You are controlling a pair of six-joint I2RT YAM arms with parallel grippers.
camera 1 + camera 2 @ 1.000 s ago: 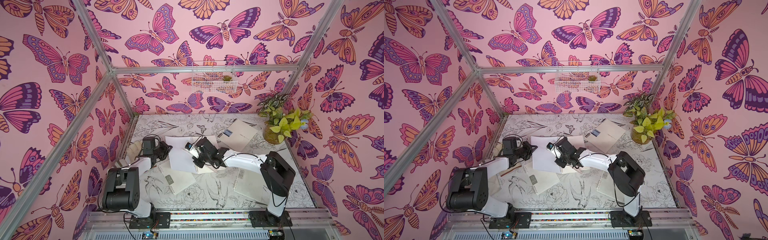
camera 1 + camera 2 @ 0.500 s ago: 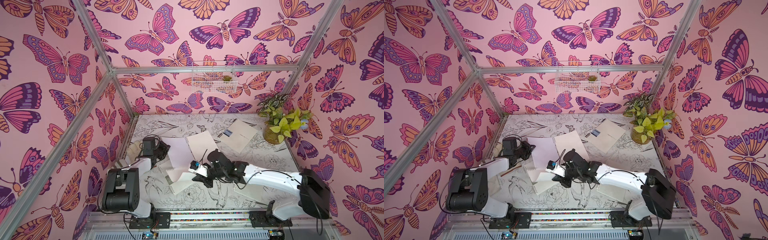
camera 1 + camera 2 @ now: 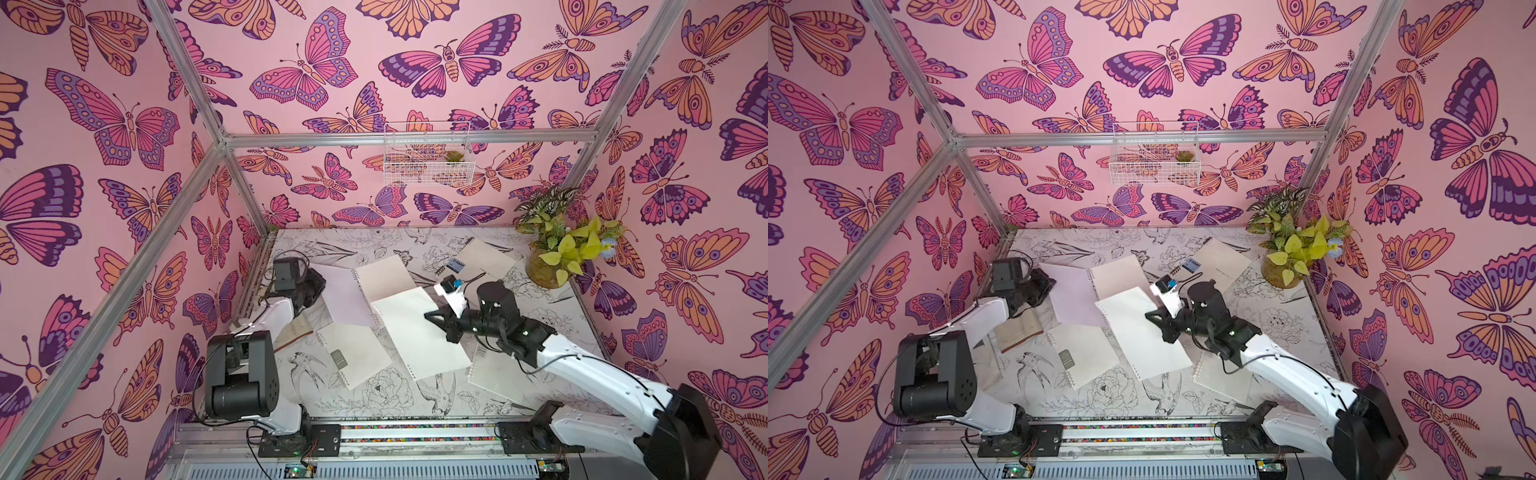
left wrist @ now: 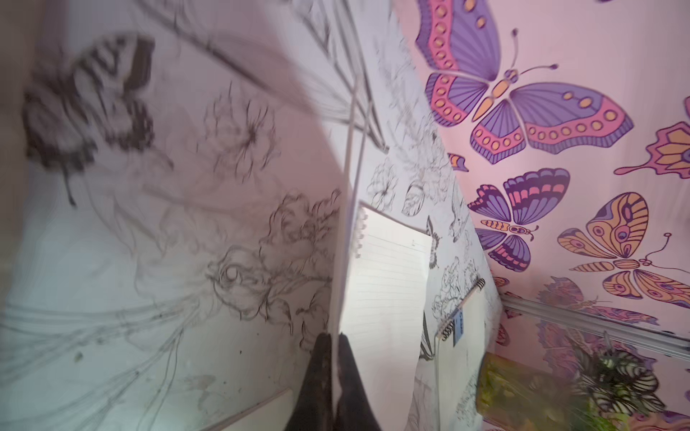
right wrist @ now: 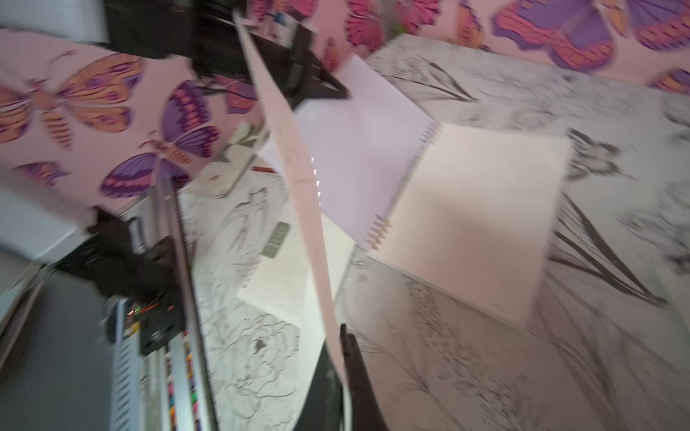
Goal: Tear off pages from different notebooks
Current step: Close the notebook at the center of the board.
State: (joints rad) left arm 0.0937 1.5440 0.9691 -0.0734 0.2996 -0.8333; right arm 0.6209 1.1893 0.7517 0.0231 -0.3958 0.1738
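I should move my right gripper outward and down to let go of the page's edge. The clear tabletop beside the CAMP notebook is outward of the gripper and below it.
An open notebook (image 3: 384, 272) (image 3: 1117, 270) lies at the back left, its pale lilac left leaf (image 3: 345, 297) pinched by my left gripper (image 3: 313, 286) (image 4: 335, 345), which is shut on its edge. My right gripper (image 3: 432, 318) (image 3: 1152, 320) (image 5: 341, 354) is shut on the edge of a loose white page (image 3: 419, 332) (image 3: 1144, 332) with punched holes, held over the table's middle. A closed notebook (image 3: 353, 353) with a grey-green label lies in front. The CAMP notebook (image 3: 478, 262) is at the back right. A further notebook (image 3: 494, 368) lies partly under the right arm.
A potted plant (image 3: 557, 257) stands in the back right corner. A beige glove with a brown edge (image 3: 297, 330) lies beside the left arm. A white wire basket (image 3: 428, 153) hangs on the back wall. Aluminium frame posts border the table.
The right gripper pulled the page away from the open notebook, swung toward the front, then moved right with it. The left gripper stayed shut on the notebook's left leaf.
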